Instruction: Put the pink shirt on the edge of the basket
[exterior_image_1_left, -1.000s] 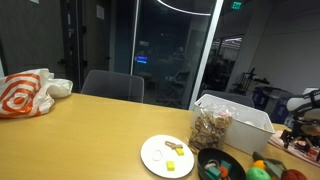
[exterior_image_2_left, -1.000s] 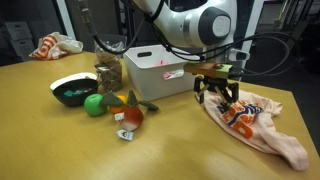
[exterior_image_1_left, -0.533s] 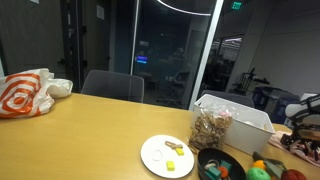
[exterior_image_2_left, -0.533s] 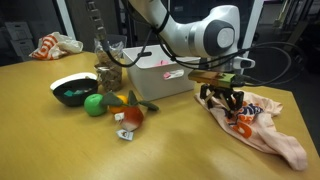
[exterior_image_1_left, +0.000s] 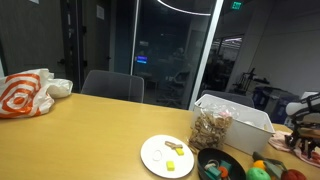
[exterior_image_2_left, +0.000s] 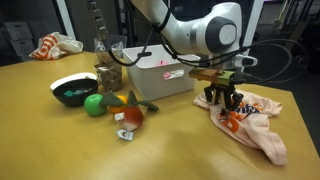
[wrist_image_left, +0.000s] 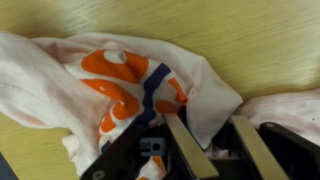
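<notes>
I will raise my gripper, because the pinched shirt is lower than the basket's rim. Then I will bring it over the basket edge nearest the shirt (exterior_image_1_left: 271, 125) and let go of the fold.
The pink shirt (exterior_image_2_left: 252, 124), pale with an orange and navy print, lies bunched on the wooden table to the right of the white basket (exterior_image_2_left: 150, 72). My gripper (exterior_image_2_left: 226, 106) points down onto the shirt's far part, beside the basket's right corner. In the wrist view the shirt (wrist_image_left: 110, 70) fills only part of the frame, with bare table around it, and a fold of it is pinched inside my gripper (wrist_image_left: 203, 122), between the two tan fingers (wrist_image_left: 186, 150). The gripper is shut on that fold. In an exterior view the basket (exterior_image_1_left: 240, 121) shows at the right, and only part of the arm (exterior_image_1_left: 305, 104) shows at the frame edge.
Left of the basket stand a clear plastic bag (exterior_image_2_left: 108, 74), a black bowl (exterior_image_2_left: 72, 90), a green ball (exterior_image_2_left: 94, 104) and small toy foods (exterior_image_2_left: 130, 114). A white plate (exterior_image_1_left: 167, 155) lies on the table. An orange-and-white plastic bag sits at the far corner. A chair (exterior_image_1_left: 112, 86) stands behind the table.
The gripper has come down onto the shirt and shut on a fold. The shirt has drawn together from a loose bunch into a slightly tighter one.
</notes>
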